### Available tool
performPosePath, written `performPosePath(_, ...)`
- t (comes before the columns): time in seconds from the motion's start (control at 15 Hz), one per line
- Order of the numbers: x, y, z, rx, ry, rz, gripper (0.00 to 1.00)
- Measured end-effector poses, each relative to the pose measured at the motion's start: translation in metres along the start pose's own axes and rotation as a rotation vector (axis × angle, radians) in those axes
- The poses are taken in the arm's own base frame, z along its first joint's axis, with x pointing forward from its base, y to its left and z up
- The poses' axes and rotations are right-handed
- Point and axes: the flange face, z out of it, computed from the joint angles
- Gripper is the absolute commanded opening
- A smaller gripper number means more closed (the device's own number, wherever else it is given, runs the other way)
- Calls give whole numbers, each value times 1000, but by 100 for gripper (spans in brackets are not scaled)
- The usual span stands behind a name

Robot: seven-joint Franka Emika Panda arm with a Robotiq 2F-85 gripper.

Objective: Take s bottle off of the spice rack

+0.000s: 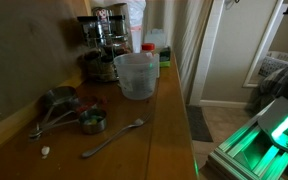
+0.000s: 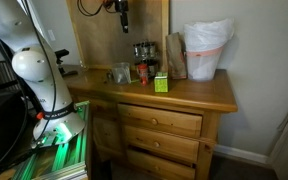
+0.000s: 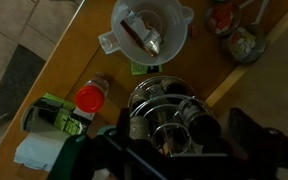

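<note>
The dark-lidded jar [image 3: 204,127] on the rack's side is below my gripper. My gripper should move down with its open fingers on either side of that jar.
The spice rack [image 1: 102,45] is a silvery wire stand of small glass jars with dark lids at the back of the wooden dresser top. It also shows in an exterior view [image 2: 144,50] and from above in the wrist view [image 3: 169,112]. Several dark-lidded jars stand in its upper tier. My gripper [image 2: 122,14] hangs well above the rack. In the wrist view the gripper [image 3: 179,150] has its two dark fingers spread on either side of the rack. It is open and holds nothing.
A clear plastic tub [image 1: 134,75] [image 3: 149,30] stands in front of the rack. A red-lidded bottle [image 3: 92,97] and a green box [image 3: 59,115] stand beside the rack. Measuring cups [image 1: 69,105] and a fork [image 1: 114,138] lie nearer. Bags [image 2: 206,50] stand at the far end.
</note>
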Motion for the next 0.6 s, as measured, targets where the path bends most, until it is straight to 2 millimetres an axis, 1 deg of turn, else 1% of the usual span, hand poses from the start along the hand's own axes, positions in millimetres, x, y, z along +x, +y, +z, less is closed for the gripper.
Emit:
performPosePath(0.13, 0, 0, 1, -1, -4, -9, 100)
performPosePath(0.27, -6, -5, 11, -9, -19, -86, 100)
performPosePath(0.47, -19, -25, 35, 1, -27, -256, 100)
performPosePath(0.6, -20, -39, 47, 23, -18, -345, 100)
